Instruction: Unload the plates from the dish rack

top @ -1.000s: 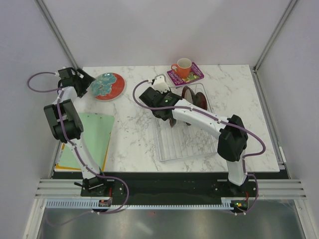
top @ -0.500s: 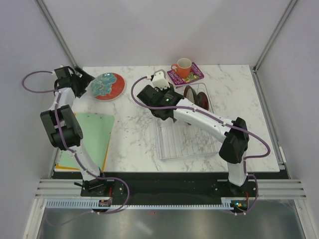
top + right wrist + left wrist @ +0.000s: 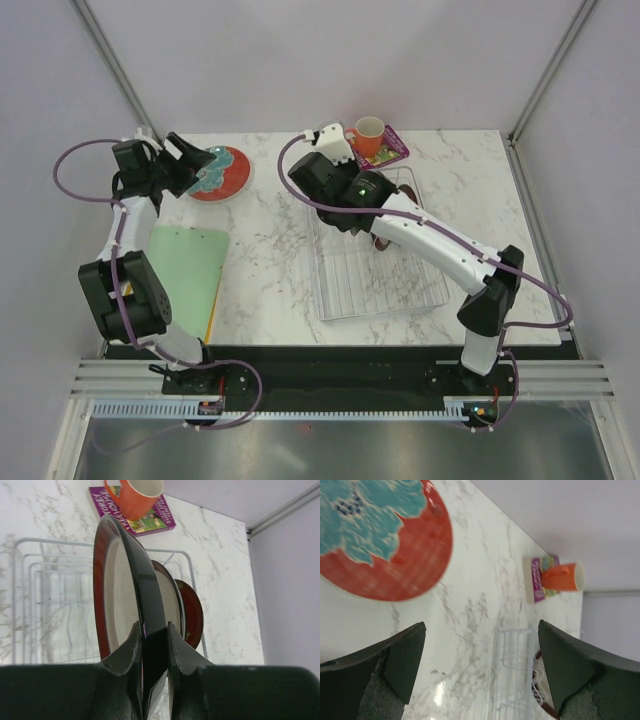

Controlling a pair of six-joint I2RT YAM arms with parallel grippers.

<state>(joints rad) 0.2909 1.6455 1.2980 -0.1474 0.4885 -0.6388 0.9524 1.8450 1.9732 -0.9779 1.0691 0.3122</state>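
Note:
The held plate is to my left gripper's right in the top view, so my left gripper should move toward my right gripper next, onto the held plate's free rim.
The see-through dish rack (image 3: pixel 372 275) lies right of the table's middle and also shows in the right wrist view (image 3: pixel 45 580). My right gripper (image 3: pixel 153 627) is shut on the rim of an upright plate (image 3: pixel 117 585) with a red edge, cream face and black back. Two more red-rimmed plates (image 3: pixel 192 612) stand behind it in the rack. In the top view my right gripper (image 3: pixel 358 215) is over the rack's far end and the arm hides most of the plates. A red plate with a teal pattern (image 3: pixel 222 172) lies flat at the far left. My left gripper (image 3: pixel 192 160) is open and empty beside it.
An orange mug (image 3: pixel 368 130) stands on a purple book (image 3: pixel 392 150) just behind the rack. A green mat (image 3: pixel 188 268) over a yellow sheet lies at the left front. Metal frame posts rise at the table's far corners. In the left wrist view the patterned plate (image 3: pixel 380 540) is at the upper left.
My right arm has swung its wrist toward the rack's far end, over the plates. My left gripper has moved right and now hangs at the patterned plate's left edge.

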